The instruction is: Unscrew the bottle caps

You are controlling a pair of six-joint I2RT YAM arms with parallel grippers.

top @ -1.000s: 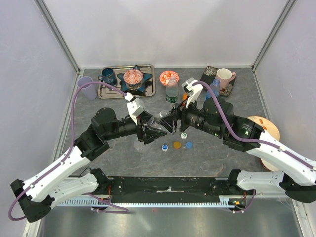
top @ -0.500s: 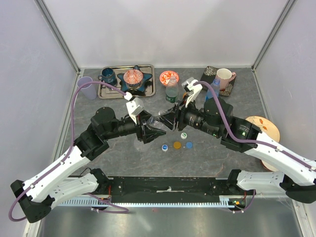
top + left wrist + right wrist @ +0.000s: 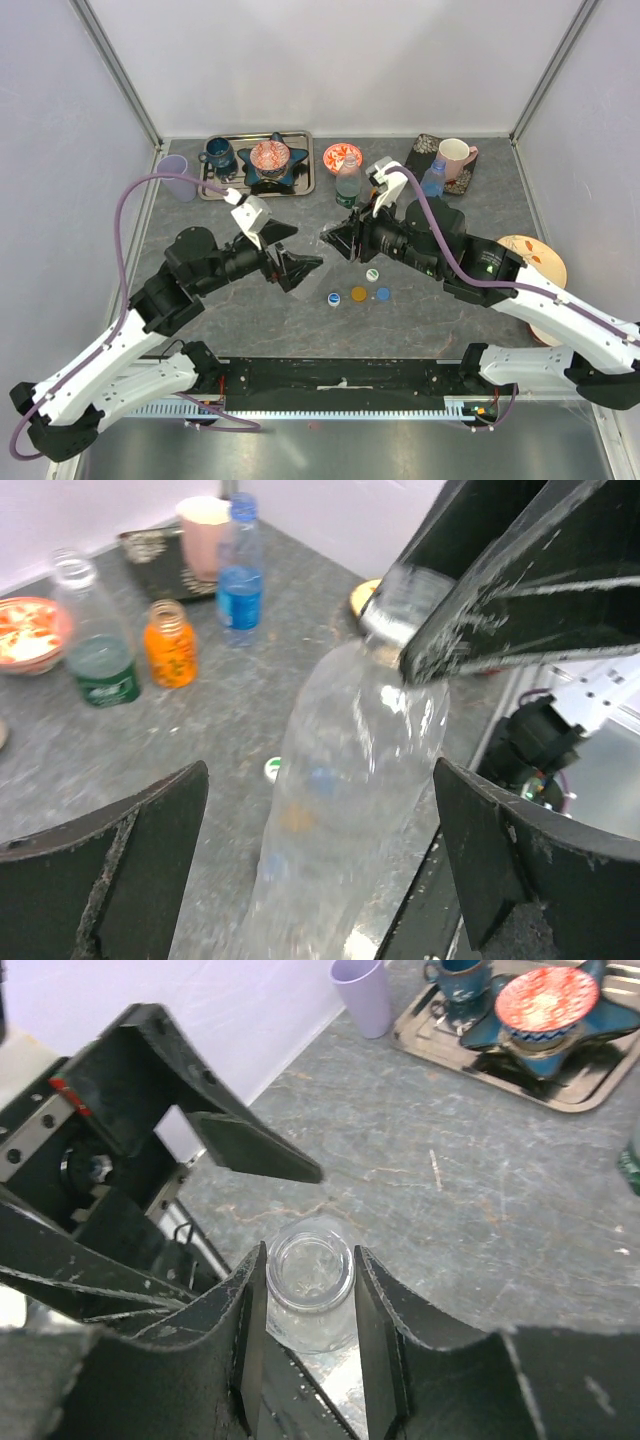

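Observation:
The bottle's cap is off, so my right gripper will swing outward next, turn the bottle upright and lower it onto the bare tabletop [image 3: 580, 1155] beside the green-labelled bottle [image 3: 314, 208].
A clear bottle [image 3: 350, 770] hangs tilted over the table with no cap on its open mouth [image 3: 310, 1272]. My right gripper [image 3: 310, 1252] is shut on its neck, one finger [image 3: 375, 1320] on each side. My left gripper [image 3: 320, 770] is open, its fingers [image 3: 130, 870] standing wide on either side of the bottle's body without touching it. From above, the left gripper [image 3: 303, 248] faces the right gripper [image 3: 335, 240] mid-table. Loose caps lie below them: white-and-green [image 3: 372, 274], white-and-blue [image 3: 333, 298], orange [image 3: 358, 294] and blue [image 3: 383, 294].
A green-labelled clear bottle [image 3: 95, 645], an orange bottle [image 3: 170, 645] and a blue bottle [image 3: 240, 580] stand uncapped behind. Further back are a red bowl [image 3: 341, 156], a pink mug [image 3: 455, 155], a lilac cup [image 3: 176, 177] and a metal tray [image 3: 228, 190]. A wooden plate [image 3: 548, 262] lies right.
My left gripper has let go of the clear bottle, opened wide and drawn back to the left. My right gripper has closed on the bottle's neck and now holds it alone.

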